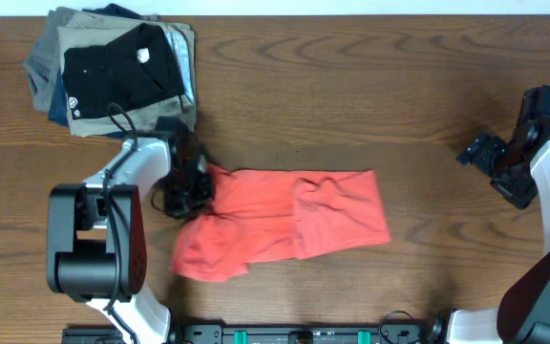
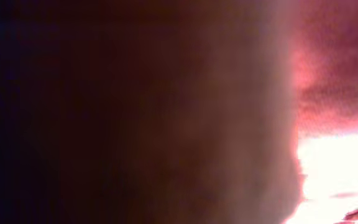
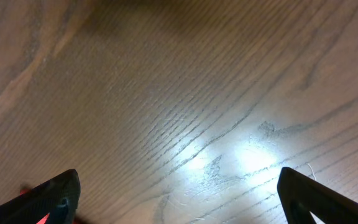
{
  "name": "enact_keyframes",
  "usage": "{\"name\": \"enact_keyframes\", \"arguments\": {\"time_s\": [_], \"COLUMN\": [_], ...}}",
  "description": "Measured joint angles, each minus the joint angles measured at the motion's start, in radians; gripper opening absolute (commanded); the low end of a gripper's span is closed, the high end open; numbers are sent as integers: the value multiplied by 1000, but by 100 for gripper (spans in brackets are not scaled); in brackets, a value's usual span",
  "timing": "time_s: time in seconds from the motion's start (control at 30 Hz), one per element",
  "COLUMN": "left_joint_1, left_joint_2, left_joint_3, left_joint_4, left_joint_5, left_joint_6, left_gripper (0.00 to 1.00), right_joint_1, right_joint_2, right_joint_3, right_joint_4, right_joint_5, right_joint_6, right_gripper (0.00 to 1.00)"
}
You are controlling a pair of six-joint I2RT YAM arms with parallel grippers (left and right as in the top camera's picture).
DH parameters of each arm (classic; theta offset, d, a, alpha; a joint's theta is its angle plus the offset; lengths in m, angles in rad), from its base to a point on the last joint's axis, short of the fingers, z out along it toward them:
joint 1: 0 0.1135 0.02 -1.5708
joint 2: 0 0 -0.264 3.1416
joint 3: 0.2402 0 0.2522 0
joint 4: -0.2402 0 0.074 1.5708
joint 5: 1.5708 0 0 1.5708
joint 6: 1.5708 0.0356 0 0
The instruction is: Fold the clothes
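Note:
My left gripper lifts the cloth next and carries it across the shirt, then down onto the doubled-over part (image 1: 329, 212).
The coral-red T-shirt (image 1: 294, 225) lies crumpled and partly doubled over in the middle of the table, its left end bunched towards the front. My left gripper (image 1: 195, 186) is down on the shirt's upper left edge, shut on the cloth. Blurred reddish fabric (image 2: 334, 74) pressed close to the lens fills the left wrist view, and no fingers show there. My right gripper (image 1: 475, 151) hovers far off at the right side, open over bare wood (image 3: 179, 93). Its two dark fingertips (image 3: 55, 199) stand wide apart with nothing between them.
A stack of folded garments (image 1: 113, 67), black on top with khaki, grey and blue under it, sits at the back left, close behind the left arm. The left arm's base (image 1: 94, 248) stands at the front left. The wooden table (image 1: 370, 96) stretches between the shirt and the right arm.

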Motion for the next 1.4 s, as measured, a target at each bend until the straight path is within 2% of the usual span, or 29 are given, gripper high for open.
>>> {"name": "enact_keyframes", "arguments": {"time_s": [0.13,0.27,0.4,0.53,0.8,1.03,1.4], "left_joint_1": [47,65,40,-33,-253,-473,-648], "left_joint_2": [18,18,16,-8,-68,-68,-36], "left_joint_3": [132,290,406,438,444,440,418], "left_joint_4": [-138,-265,-366,-398,-378,-262,-138], "left_joint_5": [-132,-188,-212,-220,-152,-122,-119], "left_joint_6": [-8,-10,-16,-21,-37,-104,-216], "left_gripper": [6,6,6,6,6,6,6], "right_joint_1": [0,0,0,0,0,0,0], "right_joint_2": [0,0,0,0,0,0,0], "right_joint_3": [0,0,0,0,0,0,0], "right_joint_4": [0,0,0,0,0,0,0], "right_joint_5": [0,0,0,0,0,0,0], "right_joint_6": [0,0,0,0,0,0,0], "right_gripper": [99,99,99,99,99,99,99]}}
